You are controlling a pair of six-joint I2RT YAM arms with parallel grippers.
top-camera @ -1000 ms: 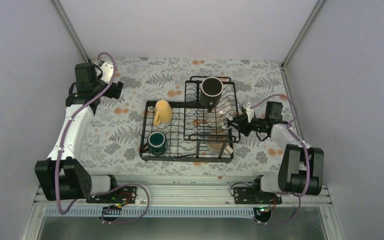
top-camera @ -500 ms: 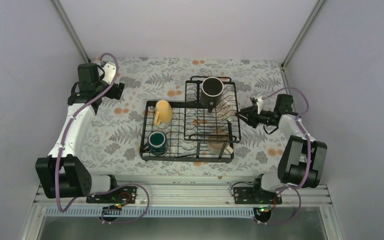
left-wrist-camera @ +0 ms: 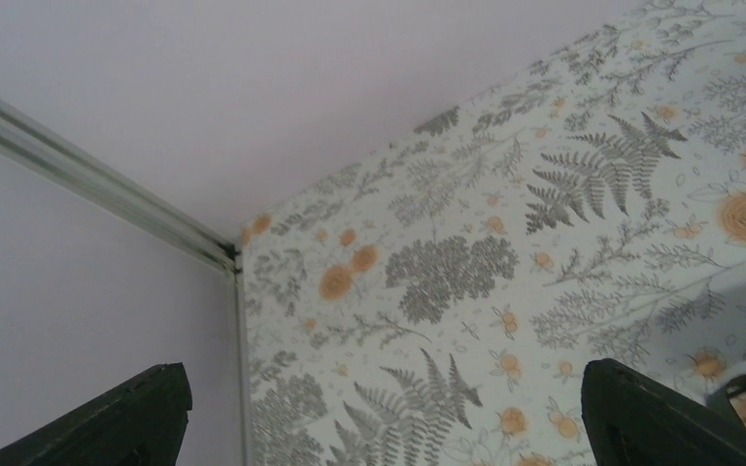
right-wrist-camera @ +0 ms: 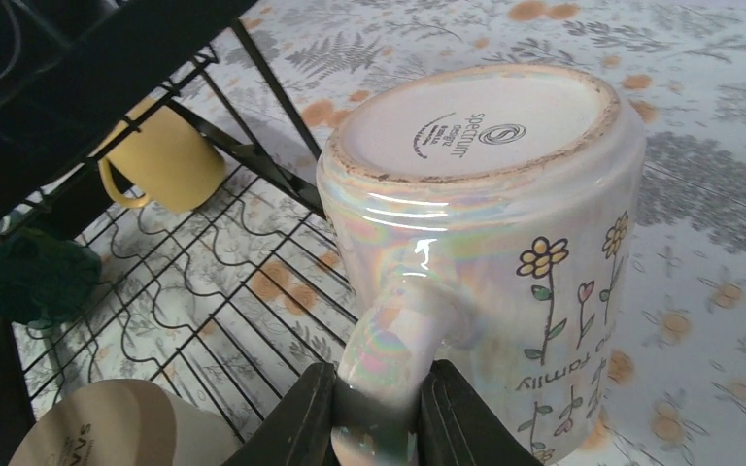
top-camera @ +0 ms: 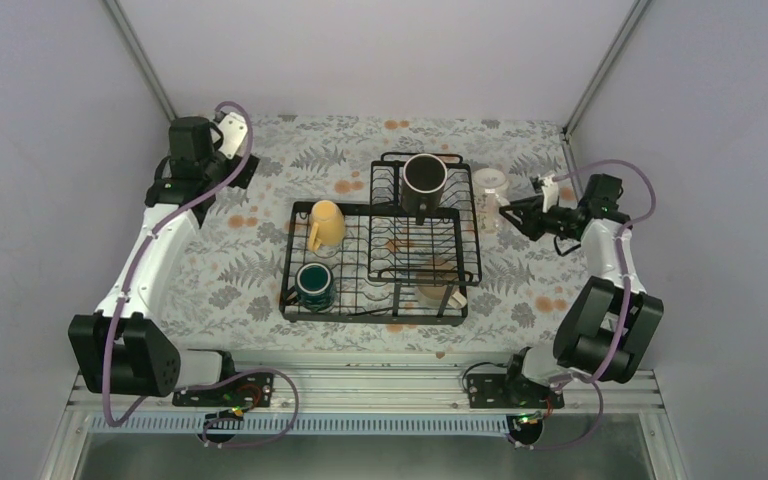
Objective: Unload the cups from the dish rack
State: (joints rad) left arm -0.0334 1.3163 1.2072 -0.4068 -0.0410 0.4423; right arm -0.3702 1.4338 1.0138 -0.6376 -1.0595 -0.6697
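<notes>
My right gripper turns away from the rack (top-camera: pixel 370 316) next and lowers the white mug base-down, as open cloth lies below the gripper, to its right in the top view.
A white iridescent mug (right-wrist-camera: pixel 486 194) with flower drawings hangs base-up, and my right gripper (right-wrist-camera: pixel 377 417) is shut on its handle. From the top it is the pale mug (top-camera: pixel 489 196) just right of the black wire dish rack (top-camera: pixel 370 316), with the right gripper (top-camera: pixel 516 210) beside it. In the rack are a black mug (top-camera: pixel 423 180) at the back, a yellow mug (top-camera: pixel 326 224), a teal mug (top-camera: pixel 313 284) and a cream mug (top-camera: pixel 435 290). My left gripper (top-camera: pixel 240 172) is open far to the left of the rack, its fingers (left-wrist-camera: pixel 146 417) wide apart over bare cloth.
A fern-and-flower tablecloth (top-camera: pixel 250 270) covers the table. Pale walls and metal corner posts (top-camera: pixel 140 55) close in the back and sides. The rack's wires (right-wrist-camera: pixel 253 155) lie close to the left of the held mug.
My right arm has carried the white mug from the rack's right edge out to the right and back. The left arm has shifted slightly toward the back.
</notes>
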